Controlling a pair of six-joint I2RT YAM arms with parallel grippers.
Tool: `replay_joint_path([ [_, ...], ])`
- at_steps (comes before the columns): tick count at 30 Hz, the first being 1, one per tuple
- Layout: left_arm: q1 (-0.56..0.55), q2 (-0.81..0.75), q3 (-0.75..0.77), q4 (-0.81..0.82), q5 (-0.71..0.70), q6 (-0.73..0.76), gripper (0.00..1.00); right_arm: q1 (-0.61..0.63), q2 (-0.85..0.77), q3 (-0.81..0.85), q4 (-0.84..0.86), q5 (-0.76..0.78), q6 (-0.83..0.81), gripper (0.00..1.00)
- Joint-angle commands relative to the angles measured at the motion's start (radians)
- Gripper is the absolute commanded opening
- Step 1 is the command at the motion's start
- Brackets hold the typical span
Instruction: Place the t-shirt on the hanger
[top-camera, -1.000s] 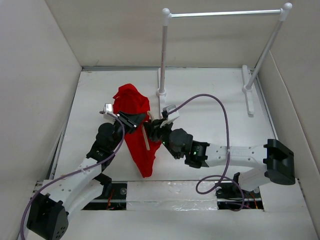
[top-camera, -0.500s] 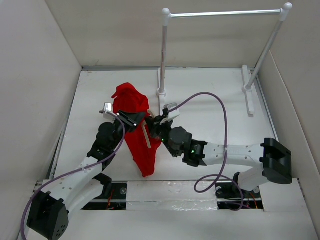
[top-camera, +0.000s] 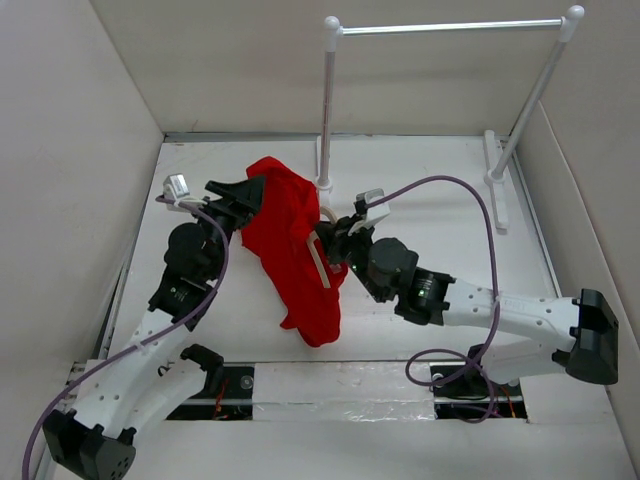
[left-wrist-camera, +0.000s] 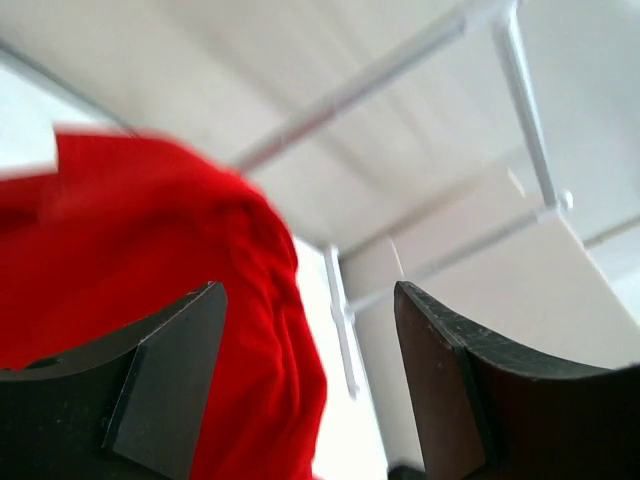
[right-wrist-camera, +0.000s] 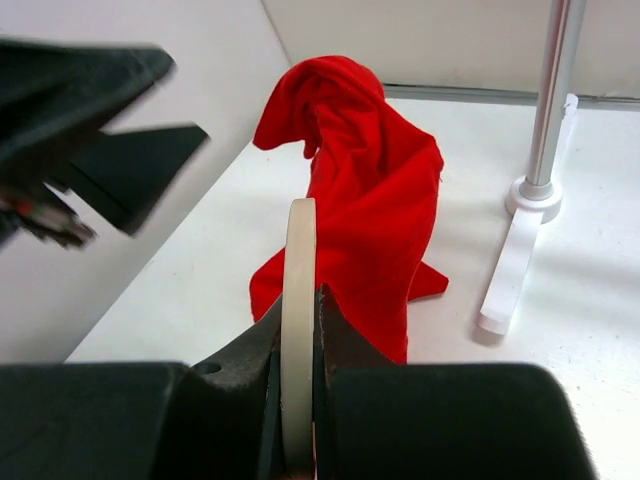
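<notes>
My left gripper shifts to the left in the left wrist view next, around that fold, since the t-shirt's top fold (top-camera: 269, 176) (left-wrist-camera: 226, 212) sits mostly beside the open fingers.
The red t-shirt (top-camera: 290, 235) hangs crumpled over the far end of the beige hanger (top-camera: 321, 266), with its lower part trailing toward the near table edge. My right gripper (top-camera: 333, 244) is shut on the hanger's thin bar (right-wrist-camera: 298, 240), seen edge-on between the jaws in the right wrist view, with the t-shirt (right-wrist-camera: 372, 195) just beyond. My left gripper (top-camera: 238, 195) stands open at the shirt's upper left edge, with nothing between its fingers. In the left wrist view the t-shirt (left-wrist-camera: 150, 240) fills the left side behind the left finger (left-wrist-camera: 165, 375).
A white rack with a silver rod (top-camera: 450, 27) stands at the back; its near post (top-camera: 327, 110) and foot (right-wrist-camera: 512, 265) are right behind the shirt, and its other foot (top-camera: 496, 180) is at the right. White walls box in the table (top-camera: 420, 190) on three sides.
My left gripper has opened, let go of the shirt and pulled back up and left. My right gripper carried the hanger rightward and farther, and the shirt swung with it.
</notes>
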Motion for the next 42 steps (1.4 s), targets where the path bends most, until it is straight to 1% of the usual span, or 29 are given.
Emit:
replay_joint_path([
  [1,0.011,0.04,0.09,-0.051,-0.15,0.09,0.65,-0.007,-0.052,0.021,-0.011,-0.037,0.009,0.0],
  [4,0.011,0.095,0.09,0.001,-0.207,0.089,0.69,-0.007,-0.078,0.008,-0.019,-0.041,0.022,0.0],
  [6,0.011,0.167,0.138,-0.015,-0.222,0.093,0.69,-0.007,-0.091,-0.003,-0.024,-0.06,0.025,0.0],
  [7,0.011,0.184,0.151,-0.017,-0.221,0.096,0.68,-0.007,-0.092,-0.003,-0.025,-0.058,0.025,0.0],
  [9,0.011,0.213,0.178,-0.021,-0.192,0.092,0.63,0.003,-0.111,-0.014,-0.034,-0.04,0.028,0.0],
  [11,0.011,0.19,0.16,-0.045,-0.181,0.046,0.59,0.003,-0.123,-0.029,-0.03,-0.046,0.034,0.0],
  [15,0.011,0.023,-0.042,0.014,-0.215,-0.054,0.58,0.003,-0.129,-0.034,-0.039,-0.041,0.031,0.0],
  [18,0.011,-0.006,-0.064,-0.032,-0.261,-0.057,0.58,0.003,-0.12,-0.029,-0.036,-0.058,0.029,0.0],
  [22,0.011,0.026,-0.039,-0.044,-0.259,-0.036,0.53,0.003,-0.115,-0.025,-0.027,-0.058,0.035,0.0],
  [25,0.011,0.086,-0.013,-0.035,-0.268,0.009,0.49,0.003,-0.125,-0.02,-0.036,-0.054,0.029,0.0],
  [26,0.025,0.107,-0.004,-0.032,-0.258,0.023,0.47,0.003,-0.128,-0.025,-0.033,-0.052,0.029,0.0],
  [28,0.062,0.162,0.042,-0.066,-0.226,0.023,0.46,0.003,-0.141,-0.032,-0.025,-0.058,0.035,0.0],
  [29,0.072,0.17,0.047,-0.064,-0.181,0.021,0.44,0.003,-0.14,-0.026,-0.031,-0.057,0.032,0.0],
  [32,0.082,0.164,0.016,-0.006,-0.149,0.023,0.44,0.003,-0.143,-0.025,-0.053,-0.041,0.029,0.0],
  [35,0.082,0.173,0.025,-0.023,-0.167,0.034,0.44,0.003,-0.151,-0.037,-0.041,-0.054,0.032,0.0],
  [37,0.082,0.184,0.033,-0.006,-0.169,0.037,0.43,0.003,-0.152,-0.037,-0.039,-0.055,0.031,0.0],
  [42,0.082,0.222,0.073,-0.003,-0.143,0.061,0.27,0.003,-0.149,-0.037,-0.036,-0.06,0.034,0.0],
])
